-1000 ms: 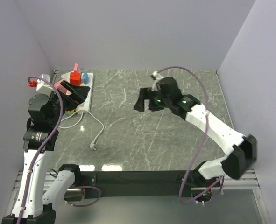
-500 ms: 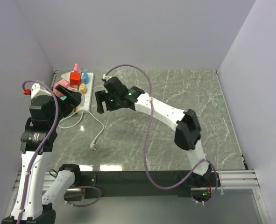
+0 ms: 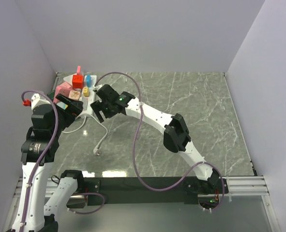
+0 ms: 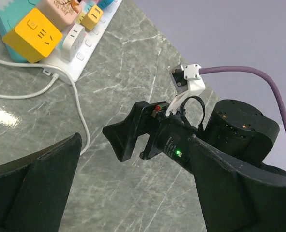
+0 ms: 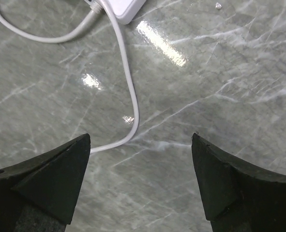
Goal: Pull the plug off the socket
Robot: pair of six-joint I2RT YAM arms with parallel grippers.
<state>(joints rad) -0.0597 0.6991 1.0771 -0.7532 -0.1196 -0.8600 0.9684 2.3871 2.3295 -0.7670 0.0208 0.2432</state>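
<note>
The cord's base at the socket strip's near end [image 3: 85, 115] [image 4: 54, 77] sticks out clear of the plugs, so next my left gripper will turn and lower onto that base.
The white socket strip [image 3: 91, 96] lies at the table's far left, with several plugs in it: a red one [image 3: 78, 79], a blue one [image 3: 88, 79], a pink one [image 3: 64, 90] and a small yellow one [image 3: 85, 90]. The left wrist view shows a yellow cube plug [image 4: 32, 35], a white plug [image 4: 74, 41] and the strip's near end [image 4: 80, 67]. My left gripper [image 3: 70, 107] hovers open just left of the strip's near end, holding nothing. My right gripper [image 3: 101, 110] is open and empty over bare table right of that end; the strip's corner [image 5: 118, 7] is beyond its fingertips.
A white cord [image 5: 128, 87] runs from the strip's near end, loops over the marble table [image 3: 181, 121] and ends at a loose tip [image 3: 98, 151]. My right arm [image 3: 152, 116] stretches across the table's middle. Grey walls close the left, back and right.
My right arm has swung from the table's middle far to the left, ending beside the strip's near end. My left gripper has drawn back slightly toward me. Both stay open.
</note>
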